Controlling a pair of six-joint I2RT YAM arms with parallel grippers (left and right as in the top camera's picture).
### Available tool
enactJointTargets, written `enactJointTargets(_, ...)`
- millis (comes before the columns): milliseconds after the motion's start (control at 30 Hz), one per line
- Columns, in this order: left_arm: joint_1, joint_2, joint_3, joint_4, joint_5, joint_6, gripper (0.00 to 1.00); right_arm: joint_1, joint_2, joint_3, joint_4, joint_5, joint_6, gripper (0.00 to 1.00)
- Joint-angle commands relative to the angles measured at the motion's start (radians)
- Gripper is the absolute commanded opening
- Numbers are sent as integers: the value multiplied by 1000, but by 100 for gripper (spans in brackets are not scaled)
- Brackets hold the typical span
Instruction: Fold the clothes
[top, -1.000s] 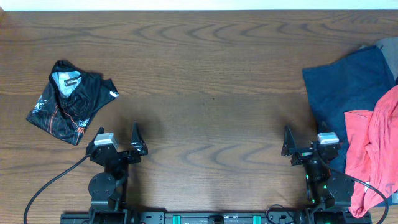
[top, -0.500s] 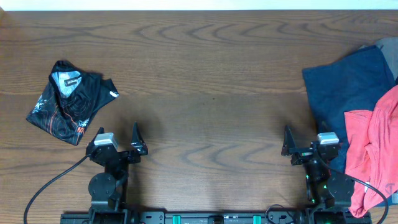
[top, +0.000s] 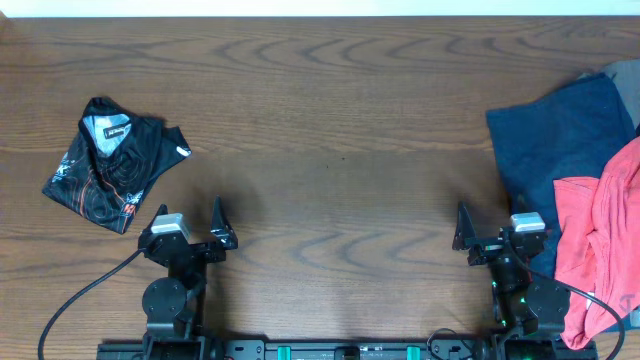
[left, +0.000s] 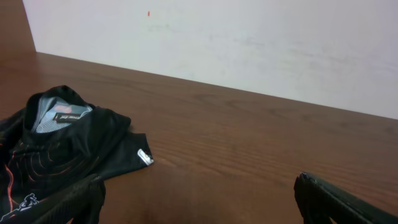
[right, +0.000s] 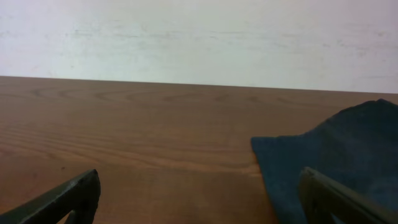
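My right gripper swings to the right in the overhead view next, tilting down onto the fold by the T-shirt's far corner (top: 574, 197).
The coral-red T-shirt (top: 597, 240) lies crumpled at the table's right edge, partly over a navy garment; its lettering is hidden. It does not show in the wrist views. My right gripper (top: 478, 232) is open and empty, just left of the shirt, near the front edge; its fingers frame bare table in the right wrist view (right: 199, 199). My left gripper (top: 192, 222) is open and empty at the front left; in the left wrist view (left: 199, 199) its fingers frame bare wood.
A large navy blue garment (top: 555, 140) lies spread at the right, also in the right wrist view (right: 329, 162). A black garment with red-and-white print (top: 110, 165) lies bunched at the left, also in the left wrist view (left: 56, 149). Brown wooden table (top: 340, 130); white wall behind.
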Motion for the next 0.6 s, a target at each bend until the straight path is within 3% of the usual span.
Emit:
enactJointTargets(0, 0, -6, -17, -42, -16, -2, 98, 10, -6, -1, -4, -8, -11, 99)
enactJointTargets(367, 0, -6, -17, -41, -11, -2, 98, 10, -6, -1, -4, -9, -10, 99)
enactJointTargets(567, 0, -5, -6, -56, 8, -55, 98, 10, -1, 9, -15, -8, 68, 99)
